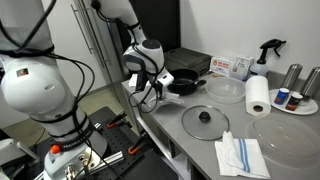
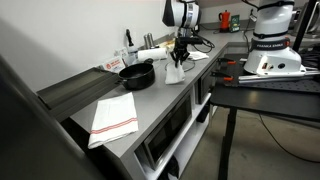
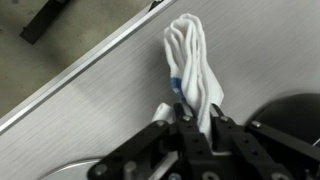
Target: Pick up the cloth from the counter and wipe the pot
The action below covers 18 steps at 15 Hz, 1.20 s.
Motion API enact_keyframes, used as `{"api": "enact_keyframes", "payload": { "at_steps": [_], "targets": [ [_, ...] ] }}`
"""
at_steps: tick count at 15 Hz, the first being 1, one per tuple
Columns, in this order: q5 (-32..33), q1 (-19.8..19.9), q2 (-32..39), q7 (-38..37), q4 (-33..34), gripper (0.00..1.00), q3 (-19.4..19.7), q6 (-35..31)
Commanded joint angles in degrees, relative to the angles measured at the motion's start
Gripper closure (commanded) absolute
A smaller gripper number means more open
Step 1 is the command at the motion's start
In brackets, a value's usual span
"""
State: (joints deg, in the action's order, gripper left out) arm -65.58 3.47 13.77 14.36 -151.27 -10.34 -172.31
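I will next lower my gripper toward the grey counter between the black pot (image 1: pixel 184 83) and the counter's front edge and let go of the cloth's fold, as the cloth still hangs bunched from the fingers.
My gripper (image 1: pixel 150 80) is shut on a white cloth (image 1: pixel 150 97) with a small blue mark and holds it bunched, hanging just above the grey counter (image 1: pixel 190 140). The black pot (image 1: pixel 184 83) sits on the counter right beside the gripper. In an exterior view the gripper (image 2: pixel 181 48) holds the cloth (image 2: pixel 176 72) next to the pot (image 2: pixel 137 75). In the wrist view the cloth (image 3: pixel 195 55) hangs out of the jaws (image 3: pixel 197 125), and the pot's dark rim (image 3: pixel 297 112) shows at the right.
A glass lid (image 1: pixel 205 122), a folded striped towel (image 1: pixel 240 156), a paper towel roll (image 1: pixel 258 96), a clear bowl (image 1: pixel 226 90) and a spray bottle (image 1: pixel 268 50) stand on the counter. The counter's front edge (image 3: pixel 80 75) is close to the cloth.
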Motion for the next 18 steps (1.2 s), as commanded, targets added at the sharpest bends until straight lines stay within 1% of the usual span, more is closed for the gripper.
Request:
{"api": "enact_keyframes", "payload": {
  "at_steps": [1, 3, 5, 7, 9, 10, 12, 13, 15, 16, 18],
  "targets": [
    [2.44, -1.95, 2.31, -1.29, 0.37, 0.96, -0.15, -1.27],
    [4.29, -3.05, 3.63, -2.12, 0.74, 0.96, 0.30, -1.13],
    [7.35, -4.74, 5.41, -4.70, 1.01, 0.96, 1.64, -2.18],
    [11.49, -7.17, 6.93, -8.47, 0.94, 0.96, 4.04, -3.53],
    [15.46, -10.31, 8.47, -12.31, 1.06, 0.96, 7.39, -4.65],
    [19.84, -10.41, 9.33, -16.26, 0.95, 0.96, 7.97, -5.54],
    [25.64, -12.68, 10.47, -21.17, 1.13, 0.96, 10.83, -5.79],
    [25.42, -16.97, 10.92, -21.41, 1.83, 0.96, 14.75, -4.67],
    [28.41, -21.25, 11.97, -24.42, 2.64, 0.96, 19.18, -3.92],
    [29.70, -24.02, 12.77, -25.76, 3.33, 0.96, 21.82, -3.38],
    [31.40, -28.60, 13.82, -27.88, 4.50, 0.96, 25.95, -2.29]
  ]
}}
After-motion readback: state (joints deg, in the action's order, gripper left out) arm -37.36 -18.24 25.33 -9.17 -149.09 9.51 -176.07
